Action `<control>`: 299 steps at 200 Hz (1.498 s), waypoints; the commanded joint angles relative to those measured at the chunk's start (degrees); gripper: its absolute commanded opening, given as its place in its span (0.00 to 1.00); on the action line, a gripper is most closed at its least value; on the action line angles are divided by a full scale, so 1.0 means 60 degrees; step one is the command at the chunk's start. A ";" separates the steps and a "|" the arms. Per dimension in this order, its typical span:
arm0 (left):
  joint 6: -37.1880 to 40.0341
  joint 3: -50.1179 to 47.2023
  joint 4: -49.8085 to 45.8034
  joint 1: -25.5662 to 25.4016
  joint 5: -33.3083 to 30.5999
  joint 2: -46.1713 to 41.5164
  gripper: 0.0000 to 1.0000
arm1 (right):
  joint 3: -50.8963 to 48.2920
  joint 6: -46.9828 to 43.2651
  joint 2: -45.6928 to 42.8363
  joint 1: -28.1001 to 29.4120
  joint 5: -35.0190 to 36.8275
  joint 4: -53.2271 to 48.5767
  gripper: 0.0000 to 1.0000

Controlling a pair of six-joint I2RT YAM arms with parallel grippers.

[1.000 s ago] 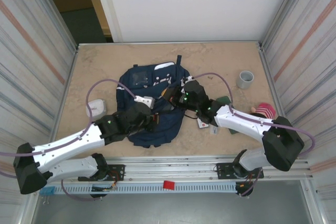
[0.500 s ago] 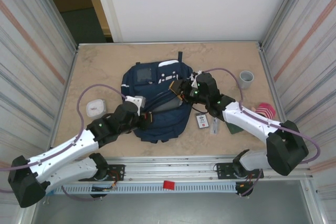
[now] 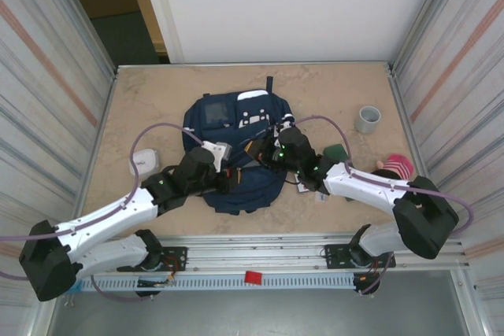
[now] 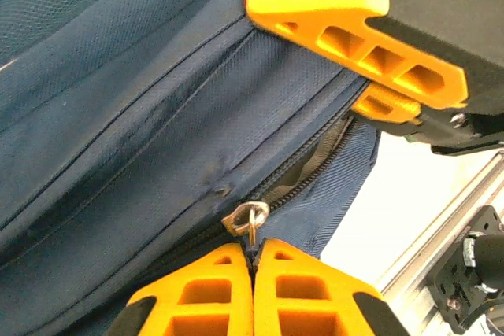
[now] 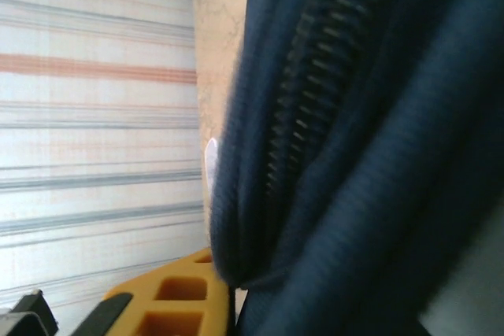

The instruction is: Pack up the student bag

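Note:
My left gripper moves outward next along the zipper's shut part to the bag's edge by the white object and releases the zipper pull.
The student bag (image 3: 236, 127), navy blue with white patches near its top, lies in the middle of the table. My left gripper (image 3: 233, 174) sits at its near side. In the left wrist view it (image 4: 253, 248) is shut on the zipper pull, just below the metal ring (image 4: 247, 217). Above the ring the zipper (image 4: 315, 159) gapes and shows grey lining. My right gripper (image 3: 258, 149) is at the bag's right side, and its orange fingers (image 4: 346, 29) pinch the bag's edge. The right wrist view has one orange finger (image 5: 169, 300) against the dark fabric and zipper teeth (image 5: 303, 108).
A grey cup (image 3: 367, 119) stands at the back right. A green item (image 3: 337, 151), a red and pink striped thing (image 3: 396, 167) and a small card (image 3: 304, 184) lie right of the bag. A white object (image 3: 143, 162) lies to its left. Striped, cloth-like walls flank the table.
The bag has spread flatter and shifted. My right gripper kept hold of the bag's edge, moving to the right, then back left. My left gripper kept hold of the zipper pull.

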 commanded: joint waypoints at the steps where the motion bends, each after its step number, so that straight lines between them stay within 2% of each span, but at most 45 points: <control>1: 0.0286 0.0204 -0.0535 0.0368 -0.0792 -0.0587 0.00 | 0.0705 -0.0961 -0.0519 -0.0701 -0.0407 -0.0840 0.07; 37: 0.0515 -0.0495 -0.0553 0.1597 -0.0096 -0.1193 0.00 | 0.1865 -0.2544 -0.0923 -0.2408 -0.2472 -0.3054 0.08; 56: 0.0827 -0.0604 -0.0329 0.1793 0.0179 -0.1348 0.00 | 0.2212 -0.2717 -0.0629 -0.3003 -0.3314 -0.3298 0.11; 68: 0.0976 -0.0580 -0.0065 0.1805 0.0404 -0.1342 0.00 | 0.2312 -0.2598 -0.0408 -0.3037 -0.3503 -0.3160 0.17; 90: 0.0933 -0.0557 0.0478 0.1794 0.0723 -0.1185 0.00 | 0.2204 -0.2116 -0.0185 -0.2573 -0.3025 -0.2566 0.47; 98: 0.0928 -0.0520 0.0639 0.1793 0.0829 -0.1124 0.00 | 0.2117 -0.1916 -0.0157 -0.2279 -0.2590 -0.2416 0.54; 113: 0.0906 -0.0486 0.0918 0.1793 0.0976 -0.1033 0.00 | 0.1916 -0.1504 -0.0131 -0.1600 -0.1627 -0.2098 0.60; 130: 0.0895 -0.0469 0.1102 0.1794 0.1071 -0.0999 0.00 | 0.1556 -0.1017 -0.0004 -0.0932 -0.0659 -0.1496 0.61; 145: 0.0966 -0.0458 0.1137 0.1794 0.1111 -0.1025 0.00 | 0.1452 -0.0760 0.0282 -0.0645 -0.0097 -0.1314 0.55; 167: 0.0964 -0.0450 0.0790 0.1794 0.0644 -0.1178 0.00 | 0.1732 -0.1163 0.0550 -0.0703 -0.0131 -0.1689 0.26; 188: 0.1261 -0.0382 0.0289 0.1864 -0.0037 -0.1204 0.00 | 0.2284 -0.2132 0.0424 -0.0975 -0.0782 -0.2279 0.11; 208: 0.1320 -0.0462 0.0194 0.2404 -0.0101 -0.1095 0.00 | 0.3205 -0.3175 0.0353 -0.1408 -0.1913 -0.3274 0.07; 239: 0.1301 -0.0496 0.0402 0.3878 0.0630 -0.0636 0.00 | 0.5123 -0.4551 0.0706 -0.2110 -0.4082 -0.5162 0.04; 275: 0.1697 -0.0237 0.0857 0.5393 0.1215 0.0239 0.00 | 0.6668 -0.5448 0.1205 -0.2619 -0.5792 -0.6312 0.04; 299: 0.1714 0.0084 0.1042 0.6260 0.1360 0.1143 0.00 | 0.7629 -0.6064 0.1657 -0.2718 -0.6454 -0.7379 0.04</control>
